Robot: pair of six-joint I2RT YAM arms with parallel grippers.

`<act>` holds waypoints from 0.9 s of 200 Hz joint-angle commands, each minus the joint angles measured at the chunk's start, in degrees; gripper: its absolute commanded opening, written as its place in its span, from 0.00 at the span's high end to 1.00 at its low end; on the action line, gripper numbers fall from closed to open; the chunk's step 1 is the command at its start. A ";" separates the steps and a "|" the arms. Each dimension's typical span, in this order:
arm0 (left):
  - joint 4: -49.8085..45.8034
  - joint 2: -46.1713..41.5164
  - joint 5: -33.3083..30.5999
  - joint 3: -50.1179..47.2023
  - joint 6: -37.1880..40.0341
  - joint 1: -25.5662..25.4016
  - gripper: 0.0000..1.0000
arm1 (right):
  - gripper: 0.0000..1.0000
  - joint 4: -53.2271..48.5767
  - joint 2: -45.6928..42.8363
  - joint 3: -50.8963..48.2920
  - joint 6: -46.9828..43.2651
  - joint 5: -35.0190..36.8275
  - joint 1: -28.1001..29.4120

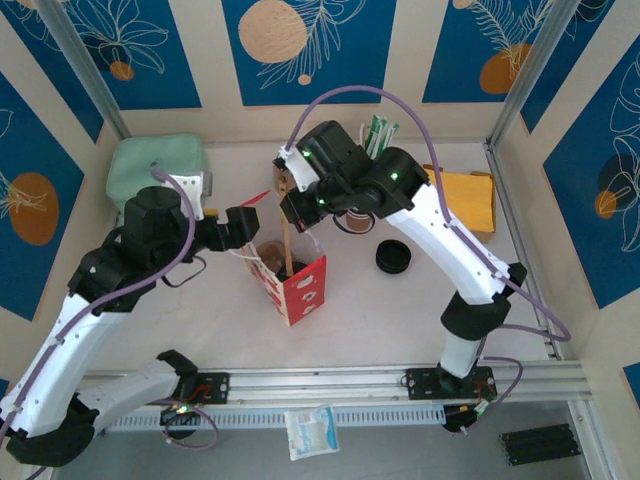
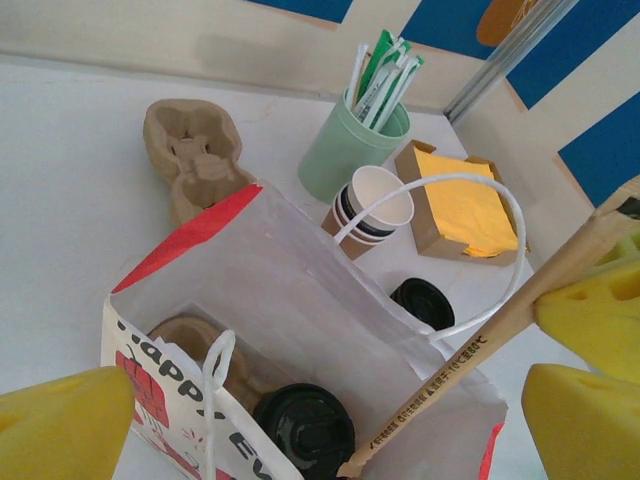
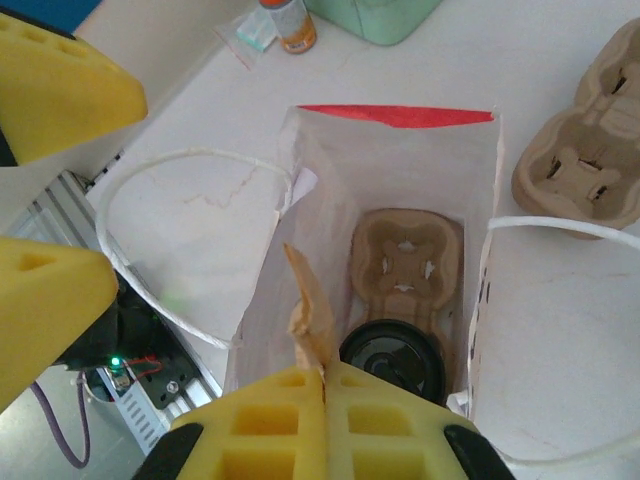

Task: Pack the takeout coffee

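The robot should next lower its right gripper to the gap (image 1: 301, 264) (image 3: 341, 318) beside the black lid, where the stick's lower end already points, and let go of the packet there.
A white and red paper bag (image 1: 300, 285) stands open mid-table. Inside it the takeout coffee shows its black lid (image 2: 305, 430) (image 3: 393, 360), seated in a brown pulp carrier (image 3: 405, 255). My right gripper (image 3: 323, 385) hangs above the bag mouth, shut on a long brown paper-wrapped stick (image 2: 470, 360) whose lower end dips into the bag beside the lid. My left gripper (image 1: 243, 225) is at the bag's left side, open wide, its yellow fingers (image 2: 60, 425) apart on either side of the bag top, holding nothing.
Behind the bag stand a stack of lidless banded cups (image 2: 370, 210), a green holder of straws (image 2: 350, 145), a box of yellow napkins (image 2: 460, 205), loose black lids (image 1: 393, 258) and spare pulp carriers (image 2: 195, 155). A green container (image 1: 155, 165) sits far left.
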 commanded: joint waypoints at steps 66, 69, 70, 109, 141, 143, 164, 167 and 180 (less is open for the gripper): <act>-0.08 -2.26 -0.29 -1.64 -0.99 -0.23 0.01 | 1.00 -5.87 6.90 3.92 -3.29 -1.73 1.90; -0.08 -2.24 -0.38 -1.65 -1.00 -0.23 0.00 | 1.00 -5.83 7.10 3.91 -3.33 -1.83 1.84; -0.08 -2.24 -0.39 -1.60 -0.96 -0.23 0.01 | 1.00 -5.80 7.17 3.92 -3.33 -1.84 1.85; 0.44 -2.16 -1.14 -1.73 -1.07 -0.11 0.00 | 1.00 -5.63 10.00 4.39 -3.51 -3.03 1.98; 1.24 -2.16 -1.45 -1.91 -1.35 -0.11 0.00 | 1.00 -5.54 12.42 4.66 -3.55 -3.86 2.03; 1.28 -2.15 -1.45 -1.91 -1.35 -0.14 0.00 | 1.00 -5.52 12.53 4.64 -3.52 -3.83 2.03; 1.67 -1.88 -1.38 -1.75 -1.36 -0.06 0.00 | 1.00 -4.75 13.67 4.44 -3.52 -4.23 2.11; 1.67 -1.80 -1.38 -1.67 -1.30 -0.05 0.00 | 1.00 -4.66 13.79 4.41 -3.51 -4.31 2.16; 1.77 -1.66 -1.36 -1.39 -1.27 0.03 0.00 | 1.00 -4.55 14.76 4.62 -3.51 -4.66 2.20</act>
